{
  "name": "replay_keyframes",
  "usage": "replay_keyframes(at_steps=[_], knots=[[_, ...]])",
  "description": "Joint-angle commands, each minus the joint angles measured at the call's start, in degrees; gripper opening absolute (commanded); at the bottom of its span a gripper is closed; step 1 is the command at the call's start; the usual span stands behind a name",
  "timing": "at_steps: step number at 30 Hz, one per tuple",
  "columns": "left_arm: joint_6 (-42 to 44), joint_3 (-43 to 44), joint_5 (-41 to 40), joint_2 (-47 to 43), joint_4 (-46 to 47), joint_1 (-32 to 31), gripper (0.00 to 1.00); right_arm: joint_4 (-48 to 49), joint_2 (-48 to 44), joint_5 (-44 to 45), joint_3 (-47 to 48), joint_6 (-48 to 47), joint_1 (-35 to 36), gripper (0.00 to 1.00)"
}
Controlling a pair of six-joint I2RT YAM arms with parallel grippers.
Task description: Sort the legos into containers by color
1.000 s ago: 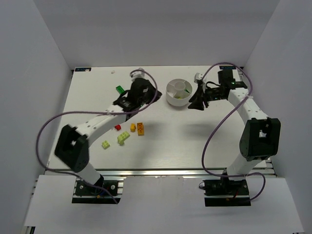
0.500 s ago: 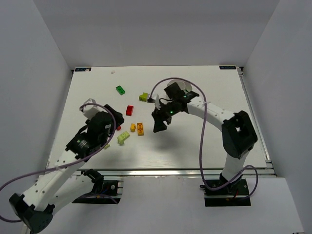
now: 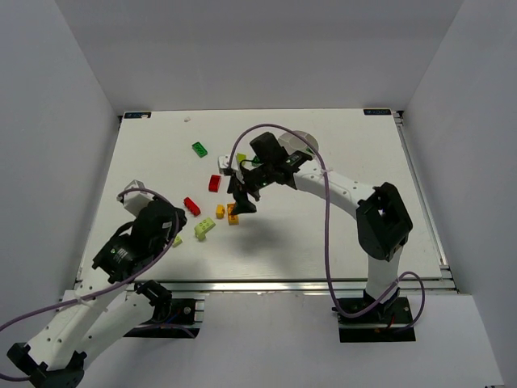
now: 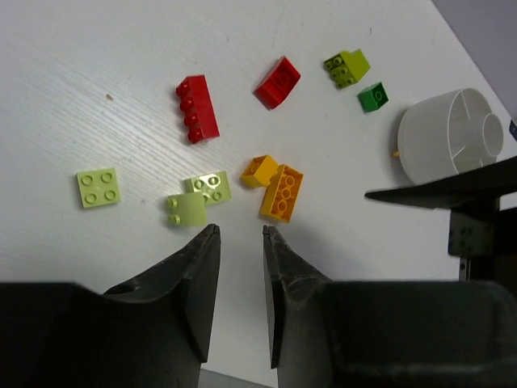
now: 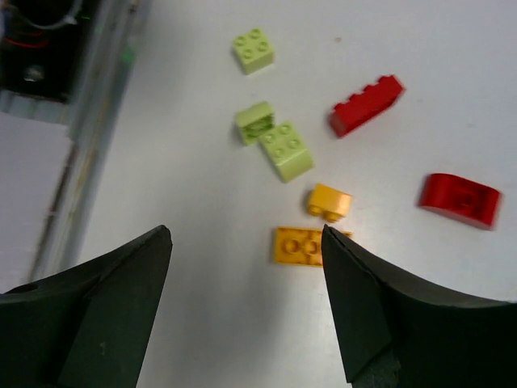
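Note:
My right gripper will move outward from the orange plate next, then go down around the lime brick next to the small green brick.
Loose legos lie mid-table: a dark green one, two red ones, a small orange one, an orange plate and lime ones. My right gripper hangs open and wide just above the orange plate, whose end is hidden by one finger. My left gripper is pulled back near-left, jaws a narrow gap apart and empty. The white dish is mostly hidden behind the right arm.
A lime brick and a small green brick lie near the dish. A lime square sits close to the left wrist. White walls enclose the table on three sides, and the near edge has a metal rail.
The right arm swung from the dish leftward over the bricks and opened wider. The left arm drew back from the far middle to the near left, its jaws opening slightly.

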Motion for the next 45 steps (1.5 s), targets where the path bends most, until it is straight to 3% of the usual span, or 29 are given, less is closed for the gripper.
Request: replay_keyframes(at_steps=[1, 3, 4, 8, 12, 22, 28, 45], knots=[[-7.4, -1.0, 4.1, 0.3, -2.4, 0.2, 0.42, 10.3, -0.7, 13.2, 1.3, 1.7, -0.6, 0.80], [-9.3, -2.1, 7.6, 1.0, -1.8, 0.2, 0.51, 14.6, 0.9, 21.6, 2.3, 7.7, -0.6, 0.79], [-10.5, -2.5, 8.6, 1.9, -1.5, 0.2, 0.60, 16.5, 1.8, 27.5, 3.0, 9.1, -0.8, 0.79], [-10.8, -3.9, 12.1, 3.2, 2.4, 0.2, 0.72, 17.2, 6.8, 30.3, 8.7, 9.4, -3.6, 0.80], [-10.6, -4.5, 12.5, 2.0, 5.3, 0.2, 0.72, 13.9, 16.6, 30.1, 20.8, 9.1, -7.7, 0.82], [-14.0, -5.8, 10.9, -1.4, 4.6, 0.2, 0.73, 10.9, 30.5, 27.5, 34.9, 5.8, -10.9, 0.89], [-15.1, -6.4, 9.8, -1.5, 5.2, 0.2, 0.74, 7.4, 30.6, 15.4, 32.8, 0.0, -12.8, 0.90], [-14.9, -8.5, 11.6, -0.4, 14.6, 0.2, 0.78, 10.4, 36.3, 16.4, 35.2, -0.8, -12.8, 0.87]])
